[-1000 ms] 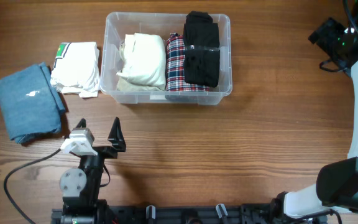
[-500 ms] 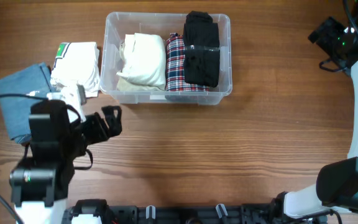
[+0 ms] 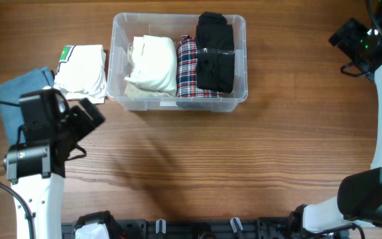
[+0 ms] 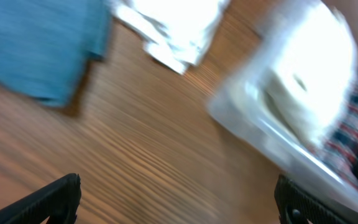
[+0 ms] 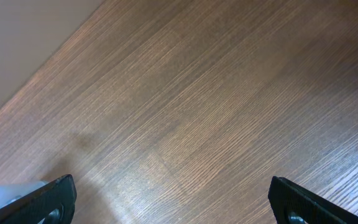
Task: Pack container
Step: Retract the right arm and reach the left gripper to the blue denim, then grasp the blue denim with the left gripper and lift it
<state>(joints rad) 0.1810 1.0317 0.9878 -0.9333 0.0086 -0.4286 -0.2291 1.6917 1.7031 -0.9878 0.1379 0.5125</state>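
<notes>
The left gripper goes to the left in the overhead view and down onto the blue garment's container-side edge (image 4: 84, 70) next, as bare wood beside it leaves finger room.
The clear plastic container (image 3: 120, 98) stands at the back middle of the table. It holds a cream garment (image 3: 152, 63), a red plaid one (image 3: 187, 66) and a black one (image 3: 215, 52). A folded white garment (image 3: 81, 72) and a folded blue one (image 3: 10, 96) lie left of it. My left gripper (image 3: 90, 114) hovers in front of the white garment; its wrist view (image 4: 178, 202) shows the fingers wide apart and empty, with the container (image 4: 253, 124) blurred at the right. My right gripper (image 5: 174, 202) is open over bare wood; its arm is at the far right edge.
The wooden table (image 3: 244, 166) spreads in front of and to the right of the container. The right arm's elbow (image 3: 370, 196) is at the front right corner. A pale wall or floor strip (image 5: 23, 37) shows in the right wrist view.
My left arm has risen from the front edge and swung left and back, toward the blue and white garments. The right arm and the garments have not moved.
</notes>
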